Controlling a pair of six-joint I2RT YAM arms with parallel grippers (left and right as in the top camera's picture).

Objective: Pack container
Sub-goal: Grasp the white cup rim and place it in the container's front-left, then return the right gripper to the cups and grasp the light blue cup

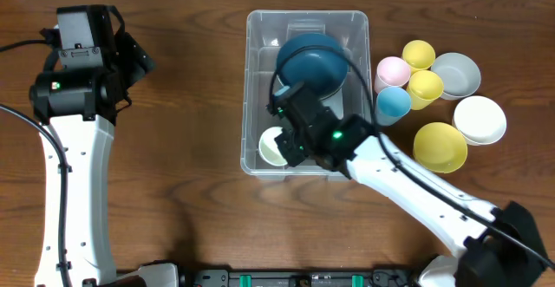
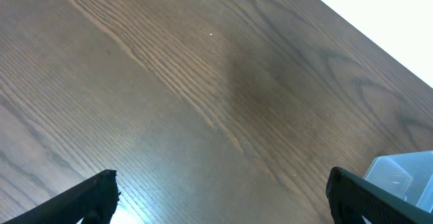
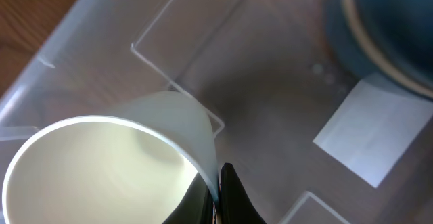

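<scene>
I next need to lower my right gripper slightly toward the near corner of the container's bottom and release the cup's rim. The pale green cup (image 1: 272, 146) is already inside, clear of the bowl.
The clear plastic container (image 1: 260, 70) stands at the table's middle, with a dark blue bowl (image 1: 310, 60) in its far end. My right gripper (image 1: 290, 144) is inside its near end, shut on the rim of a pale green cup (image 1: 272, 146). In the right wrist view the fingers (image 3: 220, 195) pinch the cup's wall (image 3: 101, 170), with the container's white label (image 3: 372, 139) and the blue bowl (image 3: 385, 34) beyond. My left gripper (image 2: 220, 197) is open and empty over bare table at the far left (image 1: 87, 44); a container corner (image 2: 399, 173) shows at its right.
To the right of the container stand a pink cup (image 1: 392, 70), a blue cup (image 1: 393, 103), two yellow cups (image 1: 419, 55) (image 1: 425, 88), a grey bowl (image 1: 457, 75), a white bowl (image 1: 479, 119) and a yellow bowl (image 1: 440, 146).
</scene>
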